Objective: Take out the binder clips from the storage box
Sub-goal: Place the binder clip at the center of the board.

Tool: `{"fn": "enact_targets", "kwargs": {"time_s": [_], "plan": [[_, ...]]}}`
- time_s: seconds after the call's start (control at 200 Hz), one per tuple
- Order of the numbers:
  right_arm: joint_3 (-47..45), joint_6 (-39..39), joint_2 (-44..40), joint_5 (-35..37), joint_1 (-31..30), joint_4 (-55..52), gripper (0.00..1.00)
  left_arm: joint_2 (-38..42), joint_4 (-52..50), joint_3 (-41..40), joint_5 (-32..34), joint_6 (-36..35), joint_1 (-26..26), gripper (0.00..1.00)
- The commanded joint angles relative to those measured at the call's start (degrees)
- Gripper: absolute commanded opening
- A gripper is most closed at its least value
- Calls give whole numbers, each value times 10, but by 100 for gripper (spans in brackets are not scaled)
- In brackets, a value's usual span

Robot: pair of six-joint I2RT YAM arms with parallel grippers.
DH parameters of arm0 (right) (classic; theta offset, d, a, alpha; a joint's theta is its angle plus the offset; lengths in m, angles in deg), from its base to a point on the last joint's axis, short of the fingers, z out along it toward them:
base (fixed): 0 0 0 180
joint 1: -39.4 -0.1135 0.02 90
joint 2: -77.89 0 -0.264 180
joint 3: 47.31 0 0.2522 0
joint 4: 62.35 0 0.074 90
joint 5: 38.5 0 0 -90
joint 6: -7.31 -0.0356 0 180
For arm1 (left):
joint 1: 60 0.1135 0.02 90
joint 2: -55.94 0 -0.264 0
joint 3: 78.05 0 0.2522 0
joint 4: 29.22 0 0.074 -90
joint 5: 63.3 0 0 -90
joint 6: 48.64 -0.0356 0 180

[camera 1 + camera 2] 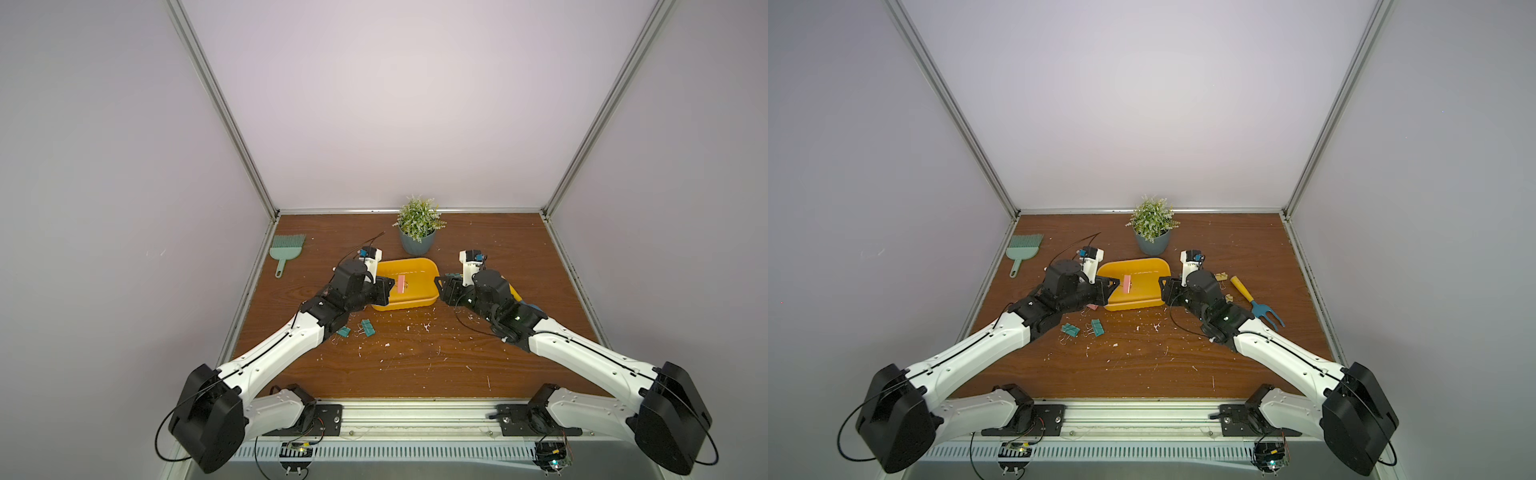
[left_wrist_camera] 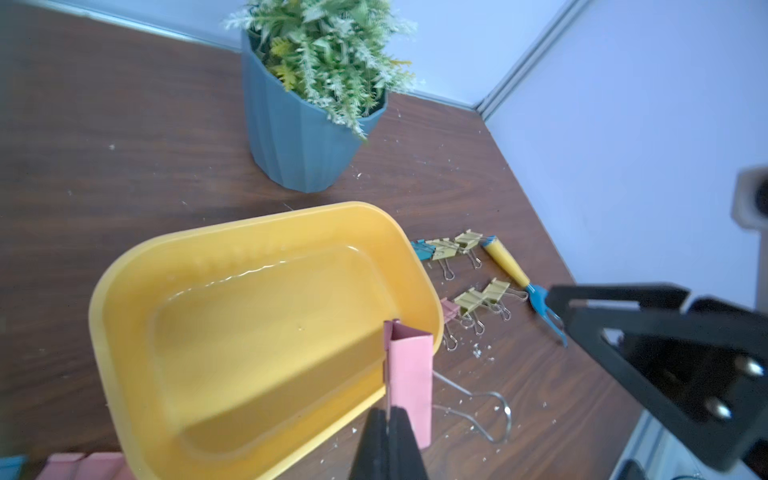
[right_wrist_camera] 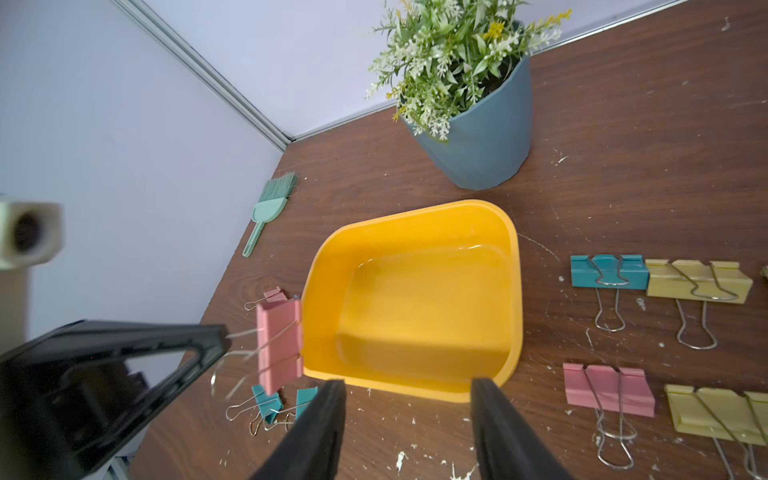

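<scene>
The tabletop is clear beside the teal clips, so my left gripper should next turn, move back past the box's near rim and lower to release the clip there.
The yellow storage box [image 1: 419, 301] [image 3: 324, 291] lies mid-table, and its inside shows no clips in either wrist view. My left gripper [image 1: 390, 286] [image 2: 388, 411] is shut on the wire handle of a pink binder clip [image 1: 401, 283] [image 2: 409, 374] [image 3: 278, 345], which hangs over the box's left end. My right gripper [image 3: 407, 384] [image 1: 442, 286] stands open at the box's right end, with nothing between its fingers. Two teal clips [image 1: 343, 331] [image 1: 1098, 327] lie on the table in front of the left arm. Yellow [image 3: 698, 278], teal [image 3: 609, 272] and pink [image 3: 606, 390] clips lie right of the box.
A grey-blue plant pot [image 1: 417, 243] stands just behind the box. A green hand brush [image 1: 286, 249] lies at the far left by the wall. A yellow-handled blue fork tool [image 1: 1258, 303] lies right of the right arm. White crumbs are scattered over the wood table [image 1: 415, 365].
</scene>
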Motion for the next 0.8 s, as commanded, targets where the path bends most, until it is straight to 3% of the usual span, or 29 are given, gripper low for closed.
{"fn": "enact_targets", "kwargs": {"time_s": [0.0,0.22,0.435,0.796], "plan": [[-5,10,-19,23,4,7,55,15,-108,21,129,-113,-63,0],[-21,5,-34,51,10,3,55,21,-149,3,201,-193,-123,0],[-43,-27,-49,57,36,-3,55,-64,-161,11,302,-299,-208,0],[-87,-77,-87,29,108,-16,55,-164,-181,34,299,-345,-210,8]]}}
